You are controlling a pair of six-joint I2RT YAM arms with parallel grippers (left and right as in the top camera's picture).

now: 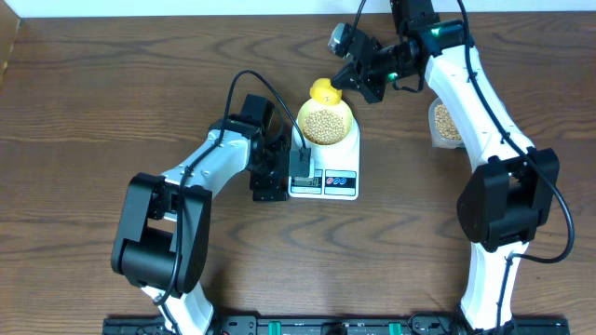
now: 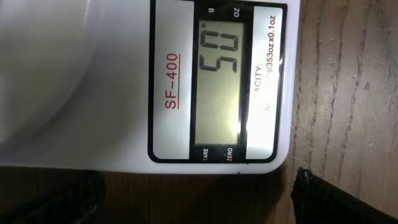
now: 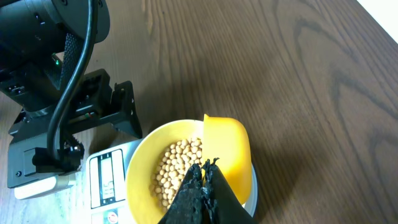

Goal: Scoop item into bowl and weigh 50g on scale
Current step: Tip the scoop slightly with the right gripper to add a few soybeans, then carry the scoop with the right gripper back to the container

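The scoop (image 1: 323,91) goes to the right in the overhead view and down onto the tub's beans next, and my right gripper releases it, as the scale shows the target weight.
The white scale (image 1: 340,182) stands mid-table with the pale-yellow bowl (image 1: 343,113) on it, holding tan beans (image 1: 325,127). In the left wrist view the scale (image 2: 124,81) shows 50 on its display (image 2: 221,87). My right gripper (image 1: 358,78) is shut on the bright yellow scoop (image 1: 323,91), which hangs over the bowl's far rim. In the right wrist view the shut fingers (image 3: 205,167) hold the scoop (image 3: 229,144) above the beans (image 3: 176,167) in the bowl (image 3: 142,168). My left gripper (image 1: 282,177) is open and empty at the scale's left edge; its fingers (image 2: 199,199) stand wide apart.
A clear plastic tub (image 1: 445,122) with more beans sits to the right of the scale, partly behind my right arm. The left arm (image 3: 68,118) and its cable lie close to the scale's left side. Bare wooden table surrounds them.
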